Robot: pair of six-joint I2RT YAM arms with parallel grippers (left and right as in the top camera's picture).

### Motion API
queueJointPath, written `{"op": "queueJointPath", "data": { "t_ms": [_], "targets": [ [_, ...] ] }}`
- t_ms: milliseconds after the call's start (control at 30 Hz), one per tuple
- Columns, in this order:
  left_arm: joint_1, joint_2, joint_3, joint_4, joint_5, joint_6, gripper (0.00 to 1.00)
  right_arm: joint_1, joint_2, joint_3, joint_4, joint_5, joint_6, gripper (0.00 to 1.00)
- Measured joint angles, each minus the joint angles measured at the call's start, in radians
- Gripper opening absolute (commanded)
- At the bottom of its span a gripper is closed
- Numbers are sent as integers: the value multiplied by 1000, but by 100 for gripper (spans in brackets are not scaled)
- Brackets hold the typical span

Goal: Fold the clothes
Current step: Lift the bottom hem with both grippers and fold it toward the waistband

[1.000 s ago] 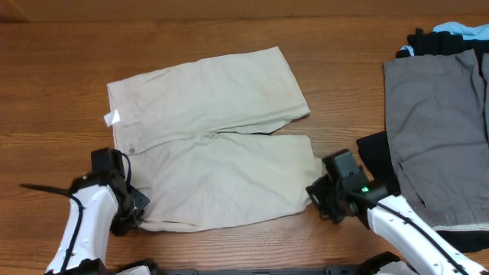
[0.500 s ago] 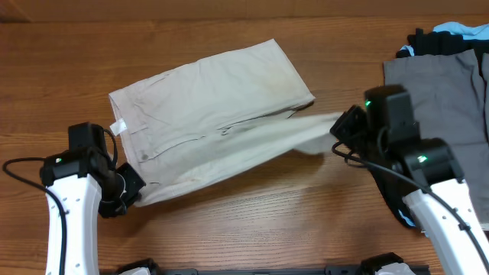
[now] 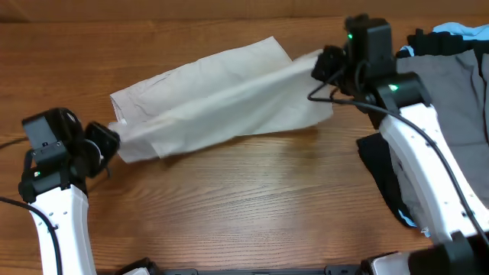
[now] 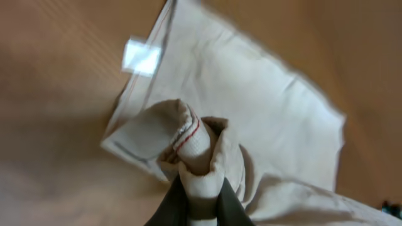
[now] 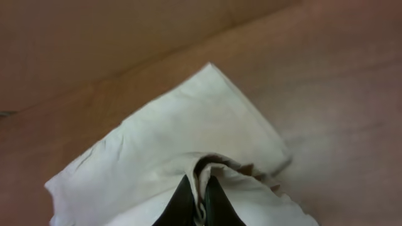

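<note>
The lower layer's far waistband corner (image 3: 123, 101) (image 4: 179, 25) lies uncovered beyond the held cloth, so my left gripper should move the waistband end outward and down and release it there.
The light beige shorts (image 3: 221, 103) lie across the table's middle, one leg lifted and carried over the other. My left gripper (image 3: 107, 140) is shut on the waistband end of the shorts (image 4: 195, 147) at the left. My right gripper (image 3: 322, 63) is shut on the hem of the lifted leg (image 5: 207, 172) at the far right, above the other leg. A small white tag (image 4: 141, 56) shows at the waistband in the left wrist view.
Grey shorts (image 3: 447, 114) lie at the right edge over a black garment (image 3: 378, 164); a light-blue garment (image 3: 458, 30) peeks out behind them. Bare wooden table (image 3: 229, 206) lies in front of the beige shorts.
Both grippers have lifted the near leg and carried it away from the front edge over the far leg. The right gripper moved far back; the left moved left and back.
</note>
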Motion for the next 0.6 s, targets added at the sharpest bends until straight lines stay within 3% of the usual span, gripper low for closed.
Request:
{"op": "queueJointPath", "data": {
  "t_ms": [433, 600],
  "targets": [
    [-7, 311, 2, 351, 23, -45, 4, 2, 231, 5, 248, -9, -46, 4],
    [-19, 424, 2, 486, 23, -71, 9, 2, 291, 5, 301, -8, -46, 4]
  ]
}}
